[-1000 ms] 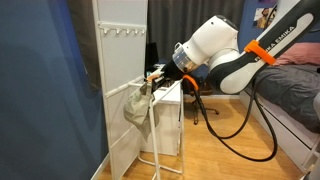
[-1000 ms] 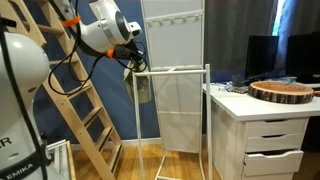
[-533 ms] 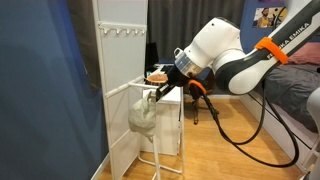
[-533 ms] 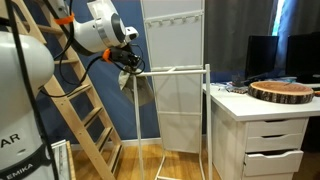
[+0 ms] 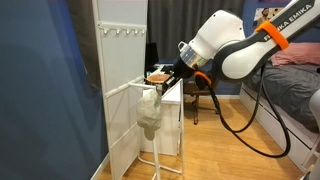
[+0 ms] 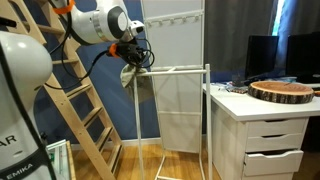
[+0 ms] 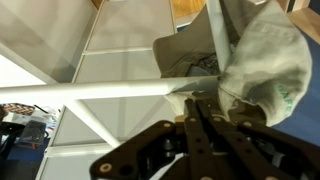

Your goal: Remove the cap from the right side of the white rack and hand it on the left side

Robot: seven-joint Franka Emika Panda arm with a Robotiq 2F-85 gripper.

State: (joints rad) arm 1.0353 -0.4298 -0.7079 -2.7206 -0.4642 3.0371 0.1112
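The robot's gripper will move down gently and a little next, toward the rack's upper corner (image 5: 154,88) (image 7: 220,79), to release the cap there, because that corner is just below the gripper's fingers.
The pale beige-grey cap (image 5: 150,108) hangs limp at the top bar of the slim white rack (image 5: 160,150), right below my gripper (image 5: 166,82). In the other exterior view the cap (image 6: 131,78) droops at the left upper corner of the rack (image 6: 176,69), under the gripper (image 6: 131,63). In the wrist view the fingers (image 7: 200,106) are pressed together with cap fabric (image 7: 265,60) bunched at their tips, next to the rack's white tube (image 7: 100,90).
A tall white panelled cabinet with pegs (image 5: 120,70) stands behind the rack (image 6: 175,40). A wooden ladder (image 6: 85,130) leans on one side. White drawers (image 6: 265,135) carry a round orange-brown item (image 6: 283,91). A bed (image 5: 295,95) lies beyond the arm.
The gripper has carried the cap along the rack's top bar towards its corner. The cap now hangs straighter and closer under the gripper.
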